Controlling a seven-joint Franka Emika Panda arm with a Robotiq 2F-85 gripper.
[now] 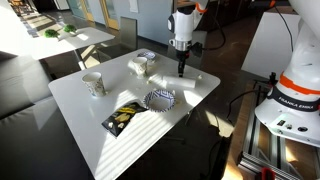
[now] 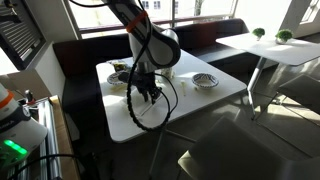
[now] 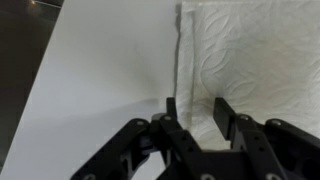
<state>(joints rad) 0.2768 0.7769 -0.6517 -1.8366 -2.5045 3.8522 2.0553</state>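
The paper towel's raised, folded edge (image 3: 184, 92) lies just below, between the parted fingers, so my gripper comes down onto it next and closes there.
In the wrist view my gripper (image 3: 196, 105) hangs low over the left edge of a white embossed paper towel (image 3: 250, 50) that lies on the white table (image 3: 100, 70). Its two black fingers stand apart. The left fingertip is by the towel's raised, folded edge and the right fingertip is over the towel, whose surface shows in the gap between them. In both exterior views the gripper (image 1: 181, 70) (image 2: 147, 92) points straight down near one edge of the table (image 1: 205, 85). The towel can be made out against the white tabletop there.
On the table stand two patterned cups, a dark-rimmed bowl (image 1: 160, 98) (image 2: 205, 80) and a black and yellow packet (image 1: 125, 116). A black cable (image 2: 155, 115) loops below the arm. A dark bench (image 2: 200, 35) runs behind the table.
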